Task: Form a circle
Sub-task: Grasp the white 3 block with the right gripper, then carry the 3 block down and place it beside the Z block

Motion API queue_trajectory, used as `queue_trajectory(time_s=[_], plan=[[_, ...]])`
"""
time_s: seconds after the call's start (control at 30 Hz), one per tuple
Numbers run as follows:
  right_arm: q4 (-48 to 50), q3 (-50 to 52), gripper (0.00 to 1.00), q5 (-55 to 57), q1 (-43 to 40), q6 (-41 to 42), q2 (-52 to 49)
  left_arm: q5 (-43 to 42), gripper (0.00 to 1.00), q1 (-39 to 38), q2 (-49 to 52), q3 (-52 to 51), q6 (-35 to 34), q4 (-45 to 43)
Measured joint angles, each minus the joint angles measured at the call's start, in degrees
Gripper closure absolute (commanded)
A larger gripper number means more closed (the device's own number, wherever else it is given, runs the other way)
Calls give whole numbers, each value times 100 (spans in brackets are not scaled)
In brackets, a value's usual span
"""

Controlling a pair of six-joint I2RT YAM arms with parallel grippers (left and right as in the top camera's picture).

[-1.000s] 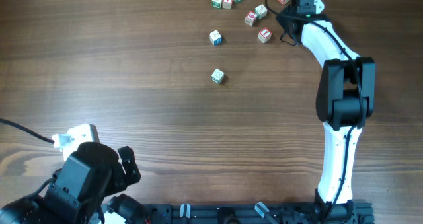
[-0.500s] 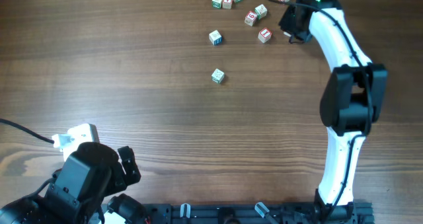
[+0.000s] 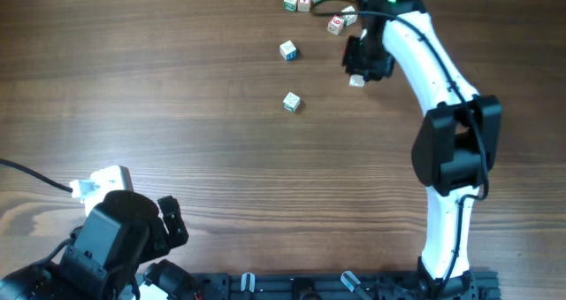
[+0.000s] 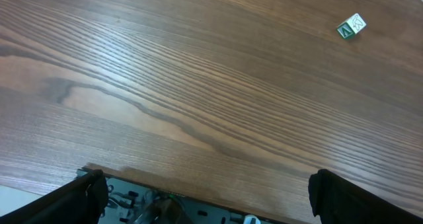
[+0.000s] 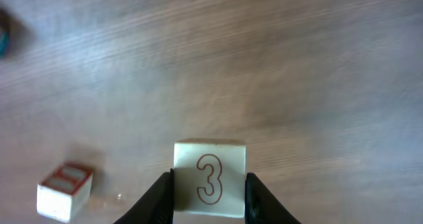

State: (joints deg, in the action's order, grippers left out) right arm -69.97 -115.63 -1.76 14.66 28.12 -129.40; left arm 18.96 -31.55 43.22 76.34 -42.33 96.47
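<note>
The red-marked cube will go back and down in my right gripper for release beside the lone cube in the table's middle, since bare wood lies open there.
No circle shows; the small whitish letter cubes lie loose at the table's far side. In the right wrist view, my right gripper (image 5: 209, 196) is shut on a white cube marked with a red 3 (image 5: 209, 178), its black fingers pressed to both sides. From overhead, this cube (image 3: 356, 80) shows just below the right gripper (image 3: 361, 63). A cube with a red face (image 5: 65, 191) lies to its left. A clump of cubes (image 3: 305, 1) sits at the far edge. My left gripper (image 4: 208, 201) is open over bare wood, nothing between its fingers.
Single cubes lie at mid-table (image 3: 292, 102) and a little farther back (image 3: 287, 50); two more (image 3: 336, 24) sit beside the right arm. The left wrist view shows one green-marked cube (image 4: 350, 27) far off. The left arm (image 3: 115, 238) rests at the near left corner by a white box (image 3: 104, 181).
My right gripper has swung from the far right corner leftward and toward the near side, with the 3 cube between its fingers. The left arm has not moved.
</note>
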Motion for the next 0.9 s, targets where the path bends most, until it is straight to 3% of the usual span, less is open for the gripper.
queue_trajectory(time_s=[0.2,0.57,0.9], plan=[[-199,87,76,85,374,-415,0,0,0,0,0,0,0,0],[1034,1628,76,59,466,-1700,201,0,0,0,0,0,0,-2],[1191,1679,81,-363,411,-2562,214,0,0,0,0,0,0,0]])
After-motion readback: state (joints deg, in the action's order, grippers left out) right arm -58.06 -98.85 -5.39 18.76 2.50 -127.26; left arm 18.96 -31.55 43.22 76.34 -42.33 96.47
